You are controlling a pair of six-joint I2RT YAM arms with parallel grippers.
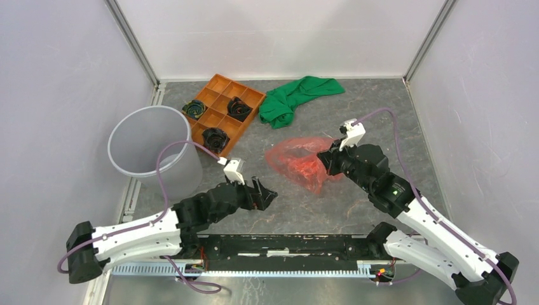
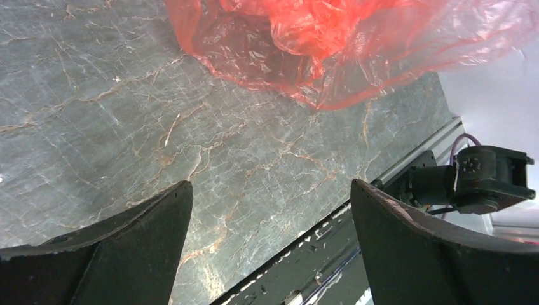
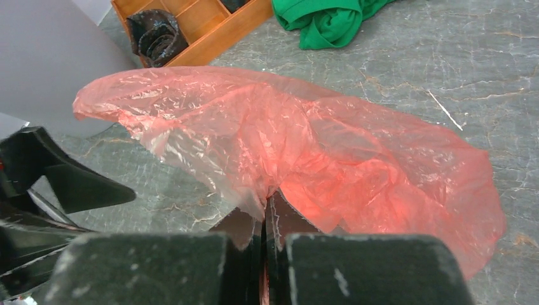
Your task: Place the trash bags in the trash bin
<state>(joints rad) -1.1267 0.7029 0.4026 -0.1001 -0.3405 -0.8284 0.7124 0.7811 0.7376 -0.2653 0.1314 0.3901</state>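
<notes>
The left gripper will next move down and outward to the edge of the bag that faces the trash bin, because that edge lies loose while the right gripper pinches another part of the bag.
A thin translucent red-pink trash bag [image 1: 299,160] lies as a loose sack in the middle of the table; it also shows in the left wrist view [image 2: 330,44] and the right wrist view [image 3: 330,152]. My right gripper [image 1: 325,161] is shut on the bag's right side, with plastic pinched between its fingertips [image 3: 265,206]. My left gripper [image 1: 267,192] is open and empty, a short way to the left of the bag, its fingers [image 2: 146,235] spread over bare table. The round greyish-white trash bin [image 1: 150,150] stands upright at the left.
An orange compartment tray [image 1: 222,108] with black rolled items sits behind the bin, also seen in the right wrist view [image 3: 191,32]. A green cloth [image 1: 295,96] lies at the back centre. White walls enclose the table on three sides. A black rail [image 1: 286,244] runs along the near edge.
</notes>
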